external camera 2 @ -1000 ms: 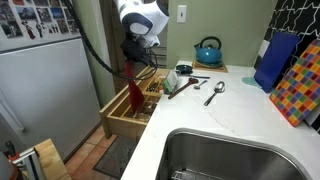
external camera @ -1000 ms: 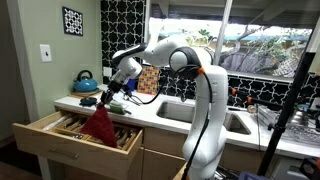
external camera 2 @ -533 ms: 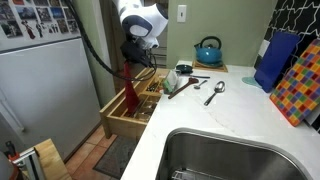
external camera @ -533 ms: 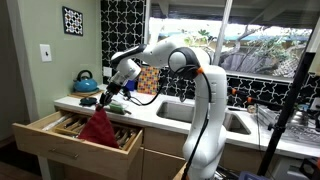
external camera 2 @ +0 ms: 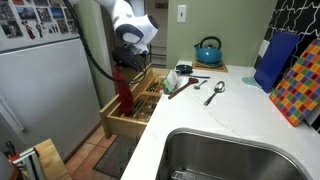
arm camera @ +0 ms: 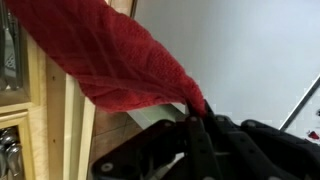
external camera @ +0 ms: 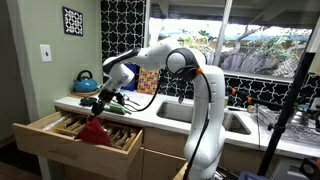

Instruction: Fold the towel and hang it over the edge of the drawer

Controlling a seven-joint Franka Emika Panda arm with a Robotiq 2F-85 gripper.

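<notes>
I will lower my gripper past the drawer's front rim [external camera: 97,146] next and release the towel on the drawer's outer side. The towel already stretches across that rim.
A red towel [external camera: 96,130] hangs from my gripper [external camera: 107,103] over the open wooden drawer [external camera: 60,142]. In an exterior view the towel [external camera 2: 123,92] dangles down along the drawer's [external camera 2: 118,125] outer edge, below the gripper [external camera 2: 127,62]. In the wrist view the red towel [arm camera: 110,60] spreads out from between my shut fingers [arm camera: 192,112], with the drawer's wooden rim [arm camera: 72,120] under it.
The drawer holds cutlery in a tray [external camera: 70,124]. A blue kettle [external camera 2: 208,50] stands at the back of the white counter [external camera 2: 215,110], with utensils [external camera 2: 215,92] and a cup. A sink [external camera 2: 250,155] is at the front. A fridge [external camera 2: 45,85] stands beside the drawer.
My gripper has moved with the towel from over the drawer's inside toward its outer edge and lower. The towel now hangs farther along the drawer's side.
</notes>
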